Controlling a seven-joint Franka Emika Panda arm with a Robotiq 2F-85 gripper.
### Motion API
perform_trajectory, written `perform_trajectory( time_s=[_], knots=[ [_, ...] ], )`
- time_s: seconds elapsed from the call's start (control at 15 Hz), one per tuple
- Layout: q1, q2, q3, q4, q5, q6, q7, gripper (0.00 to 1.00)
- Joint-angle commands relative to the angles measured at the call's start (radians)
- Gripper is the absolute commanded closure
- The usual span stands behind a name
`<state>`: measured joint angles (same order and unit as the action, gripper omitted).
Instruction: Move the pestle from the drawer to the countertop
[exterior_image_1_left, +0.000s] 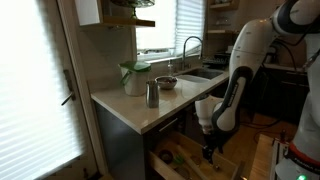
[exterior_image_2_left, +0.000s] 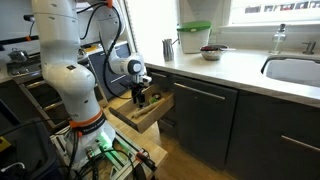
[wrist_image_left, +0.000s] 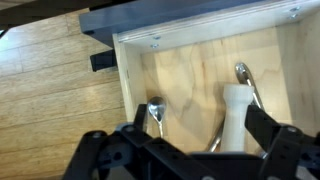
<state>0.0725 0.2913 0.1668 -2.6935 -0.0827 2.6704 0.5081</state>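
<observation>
The pestle's body (wrist_image_left: 234, 127) lies below, off-center to the right in the wrist view, so I should next move my gripper that way and lower its open fingers around it.
The drawer (wrist_image_left: 190, 70) is pulled out, with a pale wooden floor; it also shows in both exterior views (exterior_image_1_left: 178, 162) (exterior_image_2_left: 150, 117). The pestle (wrist_image_left: 237, 112), a pale rod, lies in it next to metal spoons. My gripper (wrist_image_left: 198, 140) is open and hangs just over the drawer, its fingers either side of the pestle, which sits near the right finger. In both exterior views the gripper (exterior_image_1_left: 208, 150) (exterior_image_2_left: 139, 98) points down into the drawer. The pale countertop (exterior_image_1_left: 185, 97) (exterior_image_2_left: 235, 72) runs above.
A steel cup (exterior_image_1_left: 152, 95) (exterior_image_2_left: 168, 48), a jar with a green lid (exterior_image_1_left: 133, 78) (exterior_image_2_left: 193, 38) and a bowl (exterior_image_1_left: 166, 83) (exterior_image_2_left: 212, 50) stand on the countertop. A sink with a faucet (exterior_image_1_left: 190, 50) lies beyond. Two spoons (wrist_image_left: 155, 110) (wrist_image_left: 245, 75) lie in the drawer.
</observation>
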Motion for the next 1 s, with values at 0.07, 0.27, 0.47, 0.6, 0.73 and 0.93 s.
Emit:
perform_trajectory(
  time_s=[0.07,0.27,0.47,0.6,0.73,0.93],
  knots=[
    [-0.001,0.262,0.010,0.168,0.171,0.014,-0.170,0.00],
    [-0.012,0.336,0.038,0.245,0.259,0.047,-0.255,0.00],
    [0.002,0.406,0.047,0.313,0.293,0.042,-0.291,0.00],
    [0.016,0.443,0.045,0.345,0.303,0.023,-0.284,0.11],
    [0.050,0.445,0.014,0.349,0.289,0.014,-0.253,0.19],
    [0.052,0.447,-0.005,0.341,0.288,0.031,-0.255,0.37]
  ],
)
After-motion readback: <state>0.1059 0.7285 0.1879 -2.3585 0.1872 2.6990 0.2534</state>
